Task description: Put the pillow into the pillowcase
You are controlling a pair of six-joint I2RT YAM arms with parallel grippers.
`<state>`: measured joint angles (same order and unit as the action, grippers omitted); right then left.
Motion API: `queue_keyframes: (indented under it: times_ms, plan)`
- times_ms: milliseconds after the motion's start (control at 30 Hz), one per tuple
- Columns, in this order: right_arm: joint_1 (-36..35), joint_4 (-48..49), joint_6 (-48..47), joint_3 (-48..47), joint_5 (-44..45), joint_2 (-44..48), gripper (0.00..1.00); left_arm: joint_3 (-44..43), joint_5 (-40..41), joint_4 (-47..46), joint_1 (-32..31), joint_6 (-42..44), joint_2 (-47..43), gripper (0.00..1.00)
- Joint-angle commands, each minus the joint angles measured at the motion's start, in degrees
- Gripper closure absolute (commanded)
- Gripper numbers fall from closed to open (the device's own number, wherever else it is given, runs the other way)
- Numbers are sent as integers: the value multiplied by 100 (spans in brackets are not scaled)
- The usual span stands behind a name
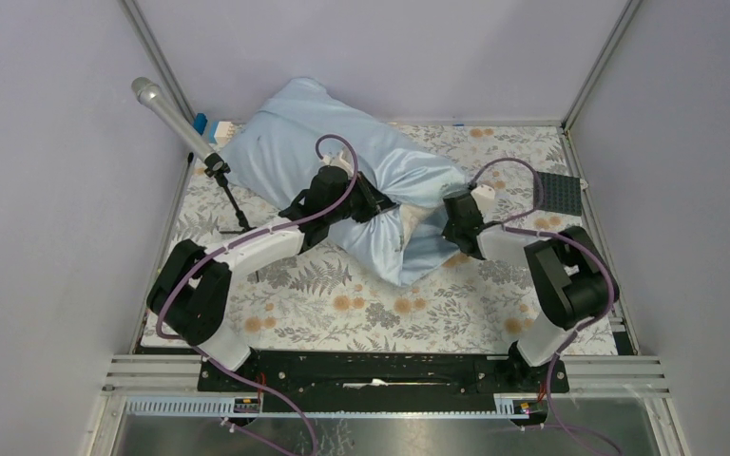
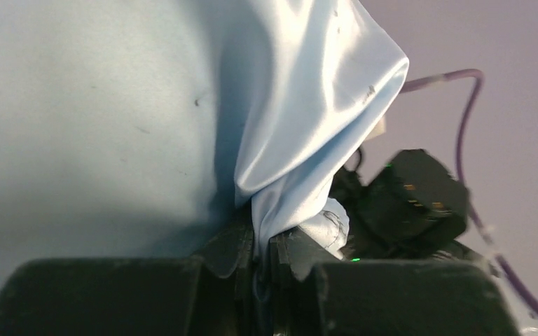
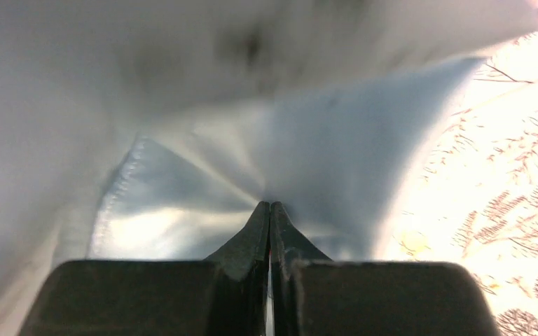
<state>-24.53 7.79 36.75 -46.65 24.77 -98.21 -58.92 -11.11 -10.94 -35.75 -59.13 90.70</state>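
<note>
The left gripper needs to bring the fold outward and toward the right gripper next, to the bunched loose end (image 1: 424,182) (image 2: 347,87), and release it there, because off-white pillow still shows there.
The light-blue pillowcase (image 1: 314,142) lies bulging, slanting from the back left toward the table's middle. Its loose end is bunched between the two arms. My left gripper (image 1: 383,207) is shut on a gathered fold of the pillowcase (image 2: 301,140), and the cloth runs down between its fingers (image 2: 228,248). A small off-white piece, seemingly the pillow (image 2: 330,225), peeks out beside that fold. The rest of the pillow is hidden inside the sack. My right gripper (image 1: 450,228) is shut at the edge of the pillowcase (image 3: 308,154), where creases fan out from its tips (image 3: 270,204).
A microphone (image 1: 166,109) on a thin stand rises at the back left, close to the sack. A dark grey studded plate (image 1: 559,193) lies at the right edge. A floral table cloth (image 1: 361,304) covers the table. Metal frame posts and walls close in three sides.
</note>
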Motion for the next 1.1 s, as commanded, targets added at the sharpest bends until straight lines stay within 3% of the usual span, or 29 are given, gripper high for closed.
queue_keyframes:
  times_ms: [0,167,300,467,633,700,933,1067]
  plan:
    - [256,553,136,538,-969,730,100,241,340,-499,68,115,-63,100]
    - [289,1075,172,974,-1467,1227,100,361,358,-584,68,119,21,100]
    - [216,1377,0,909,-1872,1112,100,202,299,-496,61,163,-81,100]
    - [160,1512,-265,914,-860,1203,79,-211,184,-271,59,141,-167,100]
    - [164,2527,-780,1174,-262,1230,53,-687,55,-79,61,55,-101,100]
    - [168,2851,-982,1166,-275,1063,47,-859,17,-16,59,9,-62,100]
    - [51,4307,-1790,1342,-394,572,45,-1382,-151,90,65,-158,76,100]
    - [-27,4444,-2077,1218,-253,319,44,-1684,-265,63,68,-321,175,100]
